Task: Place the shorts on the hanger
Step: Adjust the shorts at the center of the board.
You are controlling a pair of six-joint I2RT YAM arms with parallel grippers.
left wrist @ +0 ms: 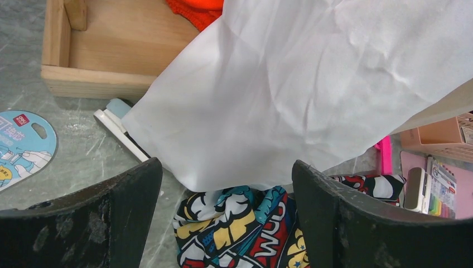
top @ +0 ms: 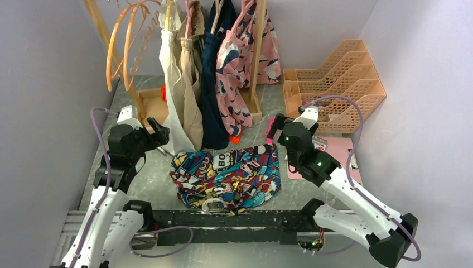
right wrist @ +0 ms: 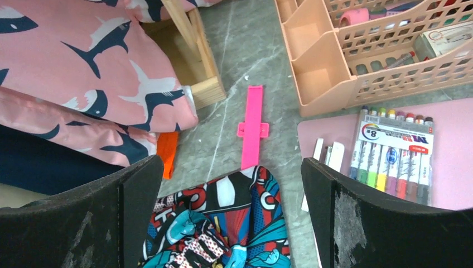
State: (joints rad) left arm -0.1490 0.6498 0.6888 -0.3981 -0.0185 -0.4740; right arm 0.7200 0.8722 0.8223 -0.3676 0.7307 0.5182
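The robot's right gripper will next move back and to the left in the top view, then down onto the bunched folds beside the curved cream-white drawstring (top: 213, 205), because cloth gathers there.
The comic-print shorts (top: 226, 176) lie crumpled on the table between the two arms. They also show in the left wrist view (left wrist: 240, 223) and the right wrist view (right wrist: 223, 223). A small curved cream-white piece (top: 213, 205) lies at their near edge; I cannot tell what it is. Slim orange-tan hangers (top: 124, 47) hang on the rack at the back left. My left gripper (top: 160, 134) (left wrist: 226, 173) is open and empty above the shorts' far left corner, close to a hanging white garment (left wrist: 290, 95). My right gripper (top: 279, 125) (right wrist: 231, 167) is open and empty above the shorts' far right corner.
A wooden rack base (top: 146, 103) carries hanging clothes: cream (top: 187, 84), navy (top: 215, 84) and pink shark-print (right wrist: 83, 67). A peach file organiser (top: 334, 84) stands back right. A pink mat (right wrist: 452, 117) holds a marker pack (right wrist: 393, 156). A pink strip (right wrist: 252, 125) lies beside the shorts.
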